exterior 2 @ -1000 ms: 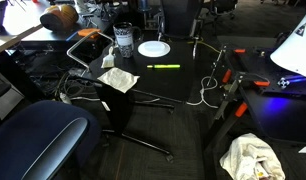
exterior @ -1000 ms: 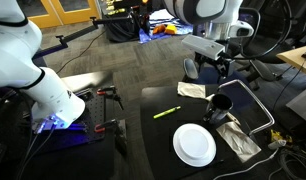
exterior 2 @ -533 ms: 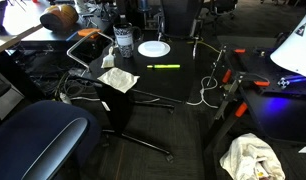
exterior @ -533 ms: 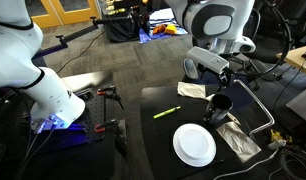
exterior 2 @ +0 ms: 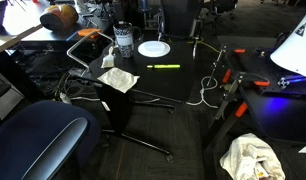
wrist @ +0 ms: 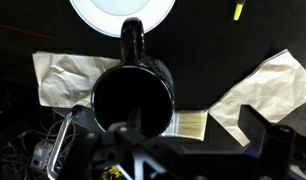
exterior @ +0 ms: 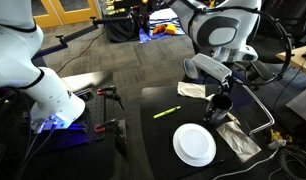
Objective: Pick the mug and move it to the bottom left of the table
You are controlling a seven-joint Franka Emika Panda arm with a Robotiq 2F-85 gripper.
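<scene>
One finger is already over the mug's opening and the other is beyond its side, so I will lower my gripper onto the mug's rim (exterior 2: 124, 28) (wrist: 172, 109) between them and close.
The black mug (exterior: 222, 105) stands on the black table (exterior: 161, 135) between two crumpled paper napkins. It also shows in an exterior view (exterior 2: 123, 42) beside the white plate (exterior 2: 153, 48). In the wrist view the mug (wrist: 133, 98) fills the middle left, its handle pointing at the plate (wrist: 123, 10). My gripper (exterior: 222, 95) hangs right over the mug. In the wrist view the gripper (wrist: 188, 132) is open, with one finger over the mug's mouth and the other out to the side over a napkin. It holds nothing.
A white plate (exterior: 194, 146) lies near the table's front. A yellow-green marker (exterior: 166, 112) lies toward the middle. Napkins (exterior: 191, 90) (exterior: 237, 138) flank the mug. A metal frame (exterior: 261, 112) stands at the table's edge. A white cable (exterior 2: 206, 90) hangs off one side.
The arm has come down and shifted slightly over the mug. The mug, plate and marker have not moved.
</scene>
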